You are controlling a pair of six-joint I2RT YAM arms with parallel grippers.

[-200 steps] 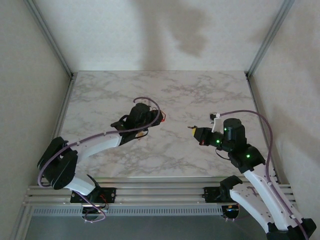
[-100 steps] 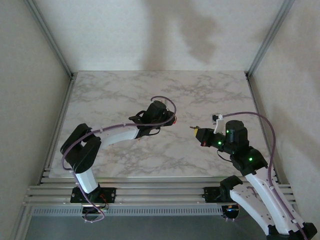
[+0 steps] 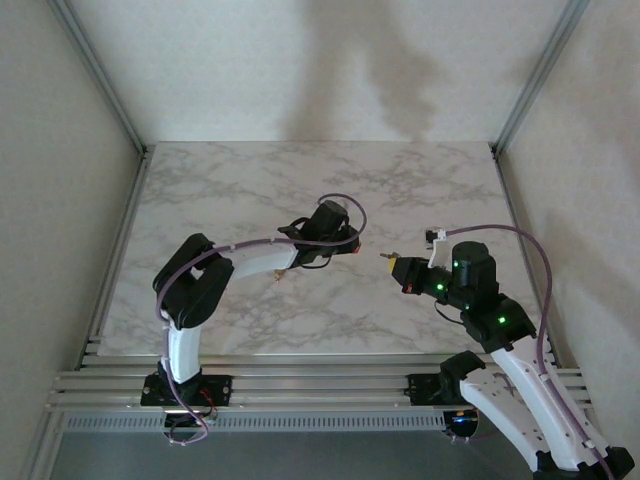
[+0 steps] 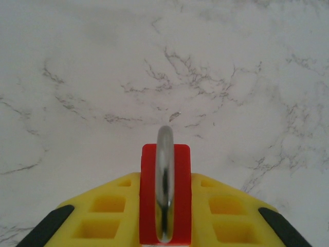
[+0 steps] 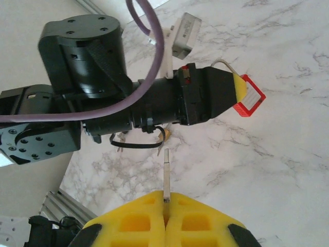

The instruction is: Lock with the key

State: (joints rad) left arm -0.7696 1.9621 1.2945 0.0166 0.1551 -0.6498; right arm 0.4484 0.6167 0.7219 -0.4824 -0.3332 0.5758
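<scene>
Next, my left gripper lowers toward the tabletop beneath the padlock (image 3: pixel 358 259) and releases the red padlock there, because the padlock is held clear of the marble.
A red padlock (image 4: pixel 149 206) with a silver shackle (image 4: pixel 165 164) sits upright between the yellow fingers of my left gripper (image 4: pixel 164 221), which is shut on it. From above, that gripper (image 3: pixel 352 243) hovers over the table's middle, the padlock (image 3: pixel 357 249) at its tip. My right gripper (image 5: pixel 166 203) is shut on a thin silver key (image 5: pixel 166 172) that sticks straight out. In the right wrist view the padlock (image 5: pixel 249 96) is ahead and to the right of the key tip, a clear gap between them. From above, the right gripper (image 3: pixel 392 265) and key (image 3: pixel 383 256) point left toward the padlock.
A loop of black cable hangs under the left arm, also seen from above. White walls and metal frame posts (image 3: pixel 520 90) enclose the table.
The left arm has stretched to the right, carrying the padlock closer to the right gripper. The right arm has barely moved and keeps hold of the key.
</scene>
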